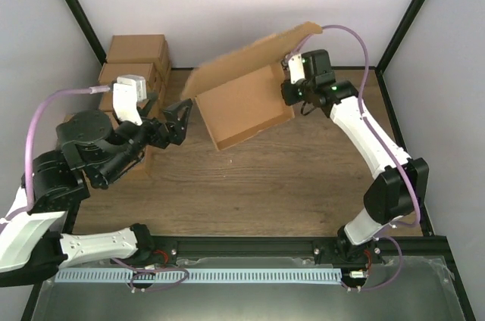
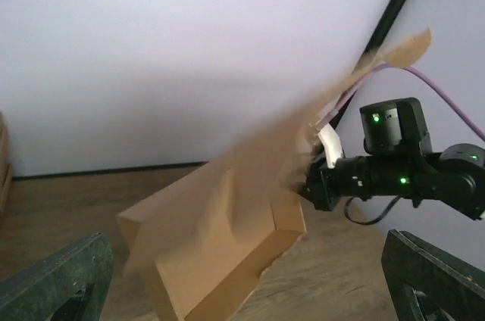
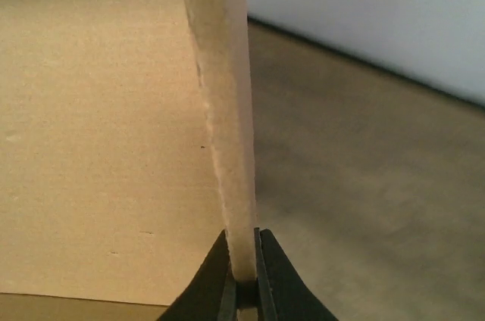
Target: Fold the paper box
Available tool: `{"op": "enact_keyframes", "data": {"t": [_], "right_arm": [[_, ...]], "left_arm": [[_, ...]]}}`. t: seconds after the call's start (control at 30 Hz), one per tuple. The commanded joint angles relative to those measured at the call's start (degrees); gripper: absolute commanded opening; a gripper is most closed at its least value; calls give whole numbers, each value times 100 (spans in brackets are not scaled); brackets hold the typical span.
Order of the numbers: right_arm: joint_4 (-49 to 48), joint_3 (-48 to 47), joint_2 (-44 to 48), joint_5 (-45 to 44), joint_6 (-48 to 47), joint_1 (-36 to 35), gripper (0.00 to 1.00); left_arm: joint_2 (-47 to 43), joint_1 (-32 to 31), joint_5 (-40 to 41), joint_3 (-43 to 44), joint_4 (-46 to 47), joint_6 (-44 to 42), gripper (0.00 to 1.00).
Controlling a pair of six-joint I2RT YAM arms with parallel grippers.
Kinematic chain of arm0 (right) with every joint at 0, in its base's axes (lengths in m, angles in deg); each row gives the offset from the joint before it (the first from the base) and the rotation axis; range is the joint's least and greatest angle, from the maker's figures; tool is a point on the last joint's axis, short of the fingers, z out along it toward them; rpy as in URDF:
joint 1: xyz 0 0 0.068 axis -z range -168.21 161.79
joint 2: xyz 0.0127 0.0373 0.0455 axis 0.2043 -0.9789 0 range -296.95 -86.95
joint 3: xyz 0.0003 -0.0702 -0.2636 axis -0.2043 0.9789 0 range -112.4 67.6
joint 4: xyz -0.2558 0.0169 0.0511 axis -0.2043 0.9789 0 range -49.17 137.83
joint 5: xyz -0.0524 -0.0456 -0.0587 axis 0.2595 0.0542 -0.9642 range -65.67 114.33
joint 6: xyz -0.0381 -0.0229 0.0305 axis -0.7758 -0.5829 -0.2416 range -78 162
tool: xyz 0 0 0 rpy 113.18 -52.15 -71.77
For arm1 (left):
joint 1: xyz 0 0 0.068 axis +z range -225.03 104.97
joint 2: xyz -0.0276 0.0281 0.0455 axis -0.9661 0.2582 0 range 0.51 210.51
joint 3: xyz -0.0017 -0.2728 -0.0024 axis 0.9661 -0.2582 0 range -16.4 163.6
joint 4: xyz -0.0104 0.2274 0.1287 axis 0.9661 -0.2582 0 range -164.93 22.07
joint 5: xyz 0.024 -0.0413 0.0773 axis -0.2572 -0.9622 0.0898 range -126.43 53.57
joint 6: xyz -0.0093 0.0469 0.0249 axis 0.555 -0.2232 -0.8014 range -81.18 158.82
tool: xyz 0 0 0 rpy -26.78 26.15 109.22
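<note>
The box [image 1: 246,105] hangs tilted above the table; my right gripper will next lower and pull back, turning it flat there.
The paper box [image 1: 246,105] is plain brown cardboard, partly formed into a shallow tray at the back middle of the table, its wide lid panel raised and tilted. It also shows in the left wrist view [image 2: 227,245], the lid blurred. My right gripper [image 1: 292,79] is shut on the box's right side wall; the right wrist view shows the cardboard edge [image 3: 227,109] pinched between the black fingertips [image 3: 214,275]. My left gripper [image 1: 180,113] is open and empty, just left of the box's left corner, apart from it.
A stack of smaller brown cartons [image 1: 136,60] stands at the back left behind the left arm. Black frame posts [image 1: 413,14] rise at the back corners. A wooden tabletop [image 1: 265,185] stretches in front of the box.
</note>
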Motion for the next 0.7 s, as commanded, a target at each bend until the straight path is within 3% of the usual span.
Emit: {"op": "enact_keyframes", "data": {"t": [0.0, 0.17, 0.37, 0.53, 0.67], "right_arm": [[588, 492, 125, 732, 2310, -60, 1], [681, 1633, 401, 649, 3224, -53, 1], [578, 2857, 970, 575, 3745, -61, 1], [507, 3470, 982, 309, 3819, -61, 1], [273, 3794, 921, 11, 3868, -70, 5]], "left_arm": [[142, 60, 327, -165, -486, 381, 100], [46, 810, -285, -813, -309, 389, 100], [88, 2519, -2112, -1777, 138, 6, 100], [164, 3474, -3420, -2914, 1066, -224, 100], [233, 3825, -3978, -3680, 1883, -380, 100]]}}
